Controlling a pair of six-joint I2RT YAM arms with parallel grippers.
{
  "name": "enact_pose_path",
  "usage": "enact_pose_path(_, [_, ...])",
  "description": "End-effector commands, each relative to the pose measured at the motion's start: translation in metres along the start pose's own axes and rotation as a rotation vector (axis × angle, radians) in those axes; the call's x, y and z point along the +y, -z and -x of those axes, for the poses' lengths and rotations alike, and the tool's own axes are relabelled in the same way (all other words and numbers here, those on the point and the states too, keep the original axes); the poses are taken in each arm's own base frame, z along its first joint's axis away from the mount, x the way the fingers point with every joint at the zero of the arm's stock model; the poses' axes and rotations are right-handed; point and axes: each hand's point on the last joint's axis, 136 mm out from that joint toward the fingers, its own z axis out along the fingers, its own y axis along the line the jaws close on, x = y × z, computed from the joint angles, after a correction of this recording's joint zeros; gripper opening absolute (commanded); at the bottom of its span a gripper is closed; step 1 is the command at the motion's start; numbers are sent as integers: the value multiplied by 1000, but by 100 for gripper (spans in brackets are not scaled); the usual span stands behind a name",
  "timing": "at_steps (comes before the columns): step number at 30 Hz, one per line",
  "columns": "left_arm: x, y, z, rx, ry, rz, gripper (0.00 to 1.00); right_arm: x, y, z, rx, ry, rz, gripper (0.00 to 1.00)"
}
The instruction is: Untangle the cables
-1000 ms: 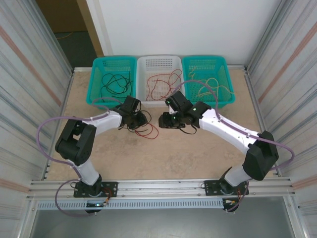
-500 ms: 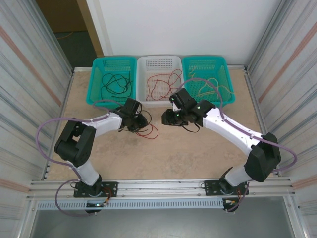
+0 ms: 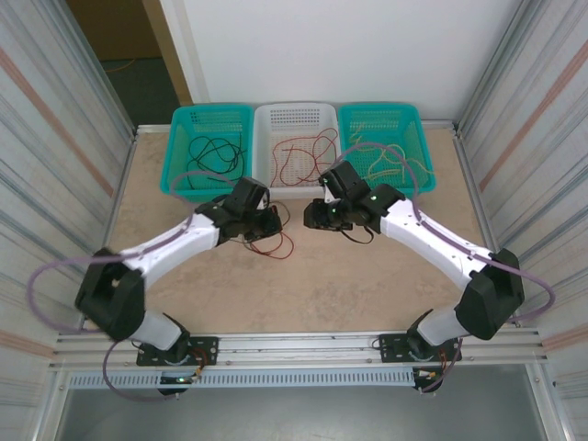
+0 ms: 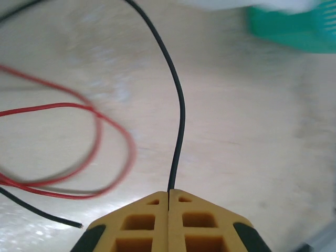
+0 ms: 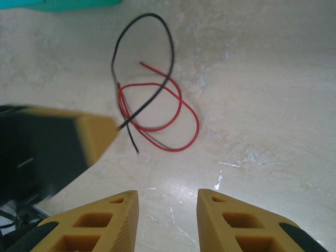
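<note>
My left gripper lifts the black cable off the red cable (image 3: 283,244) next, then moves it outward over the teal basket of matching black cables.
A red cable (image 3: 283,244) and a black cable (image 3: 277,212) lie looped together on the table between the two arms. My left gripper (image 3: 267,223) is shut on the black cable (image 4: 180,115), which runs straight out from between its closed yellow fingertips (image 4: 168,193). The red cable (image 4: 100,131) curls on the table to its left. My right gripper (image 3: 316,217) hovers just right of the pile, open with nothing between its fingers (image 5: 168,202). In the right wrist view the black cable (image 5: 169,47) crosses the red loop (image 5: 194,123), and the left gripper's finger (image 5: 89,136) pinches the black end.
Three baskets stand along the back edge. The left teal basket (image 3: 179,138) has black cables, the white basket (image 3: 294,115) has red ones, and the right teal basket (image 3: 418,138) has pale yellow ones. Metal walls flank the table.
My left gripper has closed on the black cable and its arm has stretched out, carrying it slightly back and right. The right gripper has drifted a little right and back, staying open.
</note>
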Motion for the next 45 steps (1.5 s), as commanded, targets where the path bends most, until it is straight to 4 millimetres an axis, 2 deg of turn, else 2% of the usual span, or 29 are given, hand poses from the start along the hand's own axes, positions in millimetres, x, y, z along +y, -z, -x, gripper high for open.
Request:
enact_pose_path(1, [-35, 59, 17, -112, -56, -96, 0, -2, 20, 13, -58, -6, 9, 34])
enact_pose_path(7, [-73, 134, 26, -194, -84, -224, 0, -8, 33, 26, -101, -20, 19, 34])
enact_pose_path(12, [-85, 182, 35, -268, -115, -241, 0, -8, 38, 28, -107, -18, 24, 34])
enact_pose_path(15, [-84, 206, 47, -347, -132, -208, 0, -6, 40, 27, -107, -20, 34, 34])
enact_pose_path(21, [-94, 234, 71, -417, -149, -222, 0, 8, 39, 19, -96, 27, 69, 35])
enact_pose_path(23, [-95, 238, 79, -433, -160, -215, 0, 15, 37, 15, -90, 57, 70, 35])
enact_pose_path(28, [-80, 244, 107, -466, -115, -178, 0, 26, 28, 7, -65, 94, 67, 36])
enact_pose_path(35, [-54, 235, 156, -495, -52, -153, 0, 37, 11, -7, -26, 129, 64, 37])
enact_pose_path(39, [-39, 221, 185, -511, -61, -107, 0, 42, 1, -13, -5, 134, 62, 36])
enact_pose_path(45, [-4, 192, 224, -498, -23, -46, 0, 47, -7, -15, 15, 152, 47, 36])
